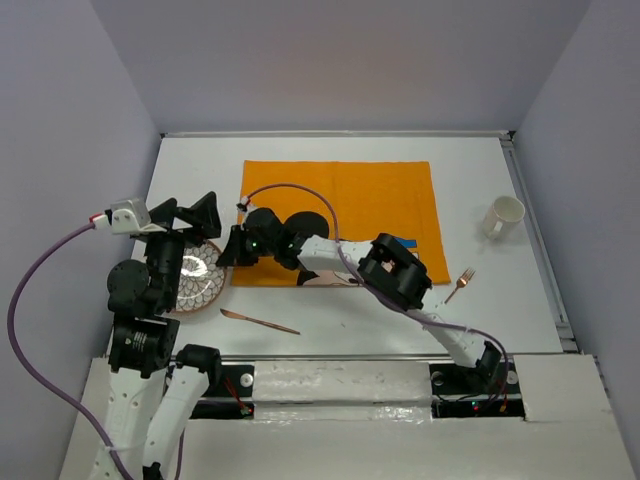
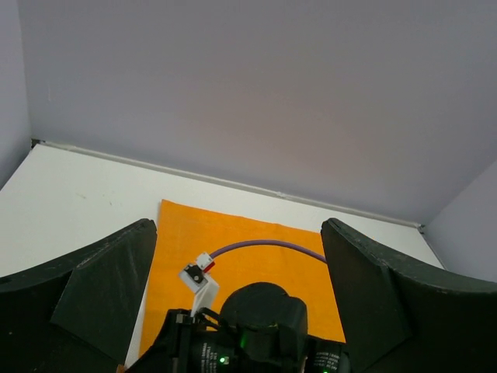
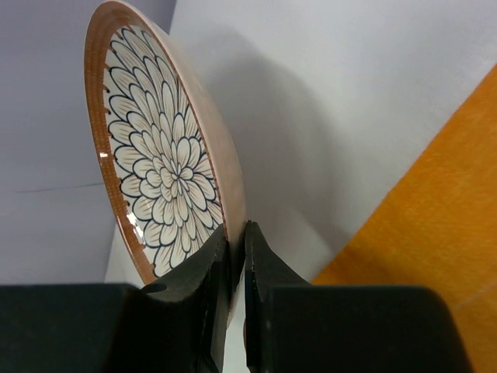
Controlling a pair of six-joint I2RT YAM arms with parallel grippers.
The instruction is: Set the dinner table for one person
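Note:
Next, my right gripper carries the plate (image 3: 167, 163) across from beside the mat, lowers and releases it, as the orange mat's middle lies to its right in the top view.
The dinner table (image 1: 470, 170) is a large white tabletop. A brown-rimmed plate with a black-and-white petal pattern (image 1: 197, 282) is held up above its left, beside the orange mat (image 1: 380, 200). My right gripper (image 1: 228, 250) reaches across the mat and is shut on the plate's rim. In the right wrist view the jaws (image 3: 235, 250) clamp the rim of the plate (image 3: 167, 163), which looks tilted on edge. My left gripper (image 1: 187, 216) is open and empty above the plate. In the left wrist view, its wide-open fingers (image 2: 101, 295) frame the mat (image 2: 256, 233) and the right wrist.
A copper knife (image 1: 260, 321) lies near the front edge, right of the plate. A copper fork (image 1: 460, 285) lies right of the mat. A white mug (image 1: 503, 216) stands at the far right. The right arm spans the mat's front edge.

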